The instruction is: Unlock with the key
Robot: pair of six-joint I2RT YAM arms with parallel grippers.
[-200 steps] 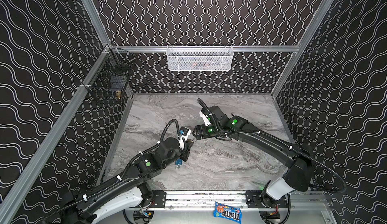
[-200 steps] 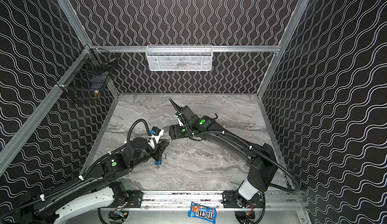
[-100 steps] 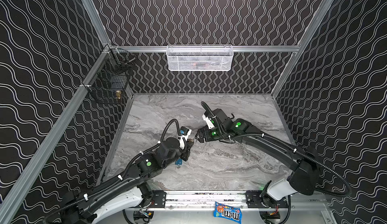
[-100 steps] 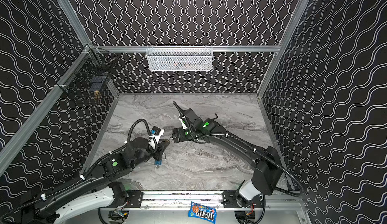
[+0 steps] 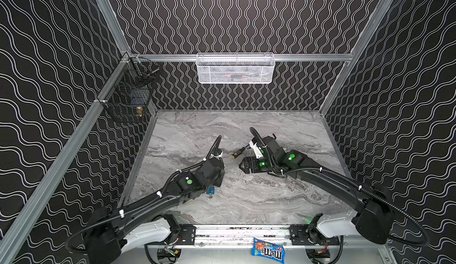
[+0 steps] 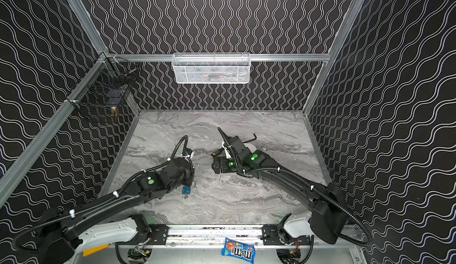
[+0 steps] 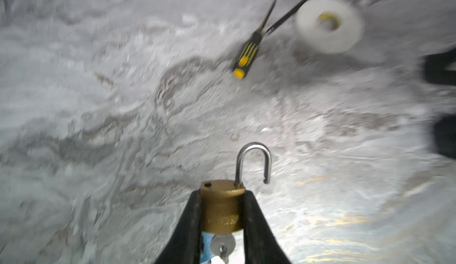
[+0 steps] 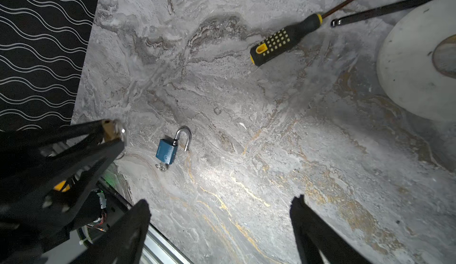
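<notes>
My left gripper lowers to the bare marble below, beyond the blue padlock, next and releases the brass padlock, since its shackle [image 7: 254, 161] already stands open.
My left gripper [image 7: 222, 194] is shut on a brass padlock [image 7: 222, 208] and holds it off the marble table. Its steel shackle [image 7: 254, 161] stands swung open. The key [image 7: 222, 244] sits in the bottom of the lock, its round silvery head between the fingers. My right gripper [image 8: 219, 203] is open and empty and hangs to the right of the left one [image 5: 243, 165], apart from it. A blue padlock [image 8: 167, 150] lies on the table with its shackle open and a small key in its base, just in front of the left wrist [image 5: 210, 190].
A black-and-yellow screwdriver [image 8: 283, 40], a long black hex key [image 8: 394, 6] and a white tape roll [image 8: 414, 65] lie behind the right gripper. A white mesh basket [image 5: 235, 69] hangs on the back wall, a black wire basket [image 5: 128, 99] at the left corner.
The right gripper has drawn back to the right and toward the front, away from the padlock in the left gripper, and its jaws have opened a little wider. The left arm has moved to the right and toward the back.
</notes>
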